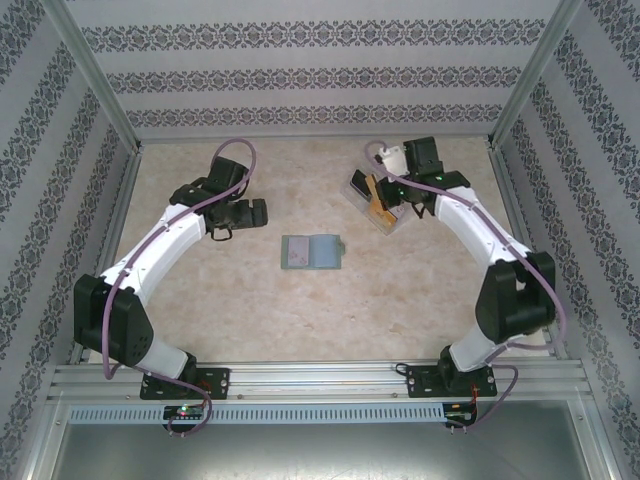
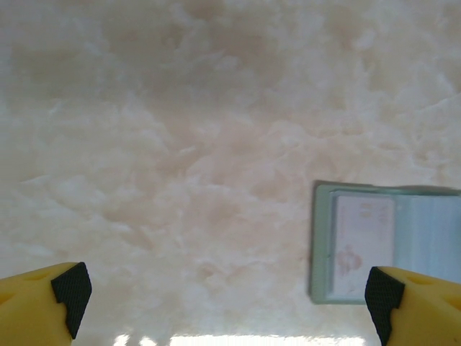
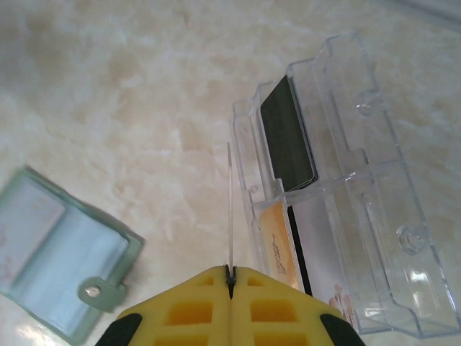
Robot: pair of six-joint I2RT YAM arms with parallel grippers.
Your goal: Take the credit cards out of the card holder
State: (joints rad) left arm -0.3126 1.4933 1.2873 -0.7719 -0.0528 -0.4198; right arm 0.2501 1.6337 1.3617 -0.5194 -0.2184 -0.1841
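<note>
My right gripper holds its card and will turn in line with the clear box [image 3: 374,209]. It will lower over the golden-yellow card [image 3: 279,241] to let go of its card there, since that slot already holds one.
The grey-green card holder [image 1: 312,252] lies open and flat on the table between the arms. A pale credit card [image 2: 364,241] sits in one of its panels. My left gripper [image 1: 256,213] hangs open to the holder's left; in its wrist view the left gripper [image 2: 227,292] has nothing between its fingers, and the holder [image 2: 322,245] lies by the right finger. My right gripper [image 3: 230,274] is shut on a thin orange card [image 3: 230,209] seen edge-on, beside a clear plastic box [image 3: 374,209]. The holder [image 3: 57,252] lies to its left.
The clear box [image 1: 380,208] at the back right holds a dark card [image 3: 287,137] and a golden-yellow card [image 3: 275,241]. Patterned walls and metal posts close in the table on three sides. A metal rail runs along the near edge.
</note>
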